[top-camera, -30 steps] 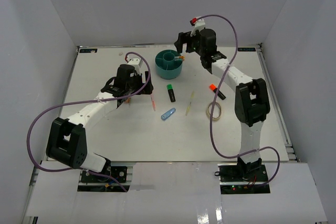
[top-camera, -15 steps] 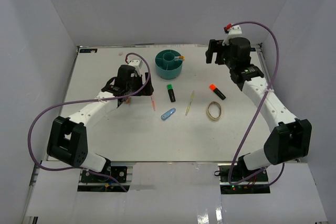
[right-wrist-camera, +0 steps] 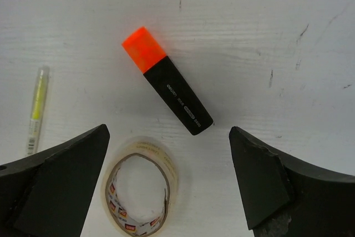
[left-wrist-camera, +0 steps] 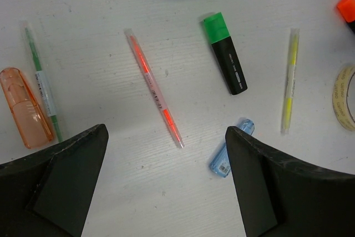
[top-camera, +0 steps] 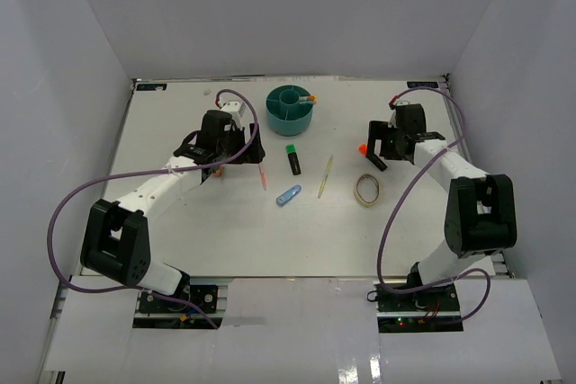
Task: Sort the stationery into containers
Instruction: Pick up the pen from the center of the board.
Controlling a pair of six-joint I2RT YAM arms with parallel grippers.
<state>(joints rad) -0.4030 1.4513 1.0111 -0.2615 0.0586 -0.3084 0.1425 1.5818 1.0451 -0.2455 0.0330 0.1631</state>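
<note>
My open right gripper turns and comes down next onto the orange-capped highlighter's black body [top-camera: 376,162] [right-wrist-camera: 178,95], which lies below it, because the body slants between my fingers.
The teal organizer [top-camera: 290,110] stands at the back centre with an item in it. On the table lie a green-capped highlighter [top-camera: 292,158], a yellow pen [top-camera: 325,175], a light-blue clip [top-camera: 288,195], a red pen [top-camera: 262,177] and a tape ring [top-camera: 366,190]. My right gripper [right-wrist-camera: 169,159] is open, low over the orange-capped highlighter [right-wrist-camera: 169,89], with the tape ring [right-wrist-camera: 142,192] just below it. My left gripper [left-wrist-camera: 166,159] is open and empty above the red pen [left-wrist-camera: 153,87] and the clip [left-wrist-camera: 231,148].
A green pen [left-wrist-camera: 41,81] and a salmon translucent piece [left-wrist-camera: 25,106] lie to the left under my left arm. White walls enclose the table on three sides. Purple cables loop off both arms.
My right arm has swung from the organizer out to the right and then down over the orange-capped highlighter. The left arm has not moved.
</note>
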